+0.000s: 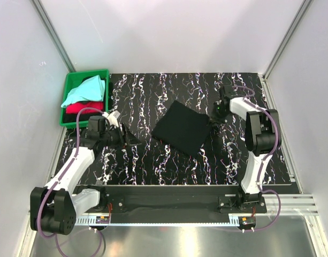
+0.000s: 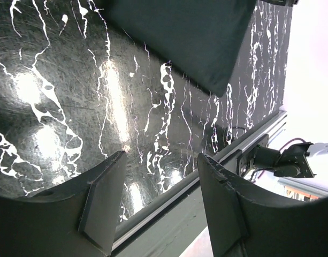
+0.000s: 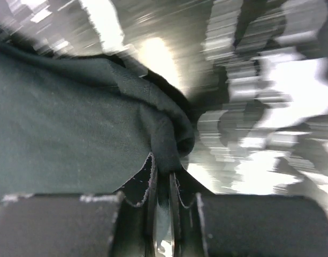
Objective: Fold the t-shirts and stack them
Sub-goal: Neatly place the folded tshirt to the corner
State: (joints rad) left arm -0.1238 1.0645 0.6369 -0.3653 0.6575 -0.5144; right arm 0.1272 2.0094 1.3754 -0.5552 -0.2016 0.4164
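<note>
The table's bare far corner is outward and to the right in the top view, so I will drag the t-shirt there with my right gripper and release it.
A black t-shirt (image 1: 181,127) lies folded into a tilted square in the middle of the table. My right gripper (image 1: 215,119) is shut on the bunched cloth at its right corner; in the right wrist view the black fabric (image 3: 73,123) runs down between the jaws (image 3: 162,174). My left gripper (image 1: 132,140) hovers open and empty well to the left of the shirt, fingers (image 2: 107,195) wide apart, with the black t-shirt (image 2: 190,37) ahead of it. A pale aqua t-shirt (image 1: 88,89) and a red t-shirt (image 1: 82,107) sit in the crate.
A green plastic crate (image 1: 70,81) stands at the table's back left corner. White walls close in on three sides. An aluminium rail (image 1: 196,188) with both arm bases runs along the near edge.
</note>
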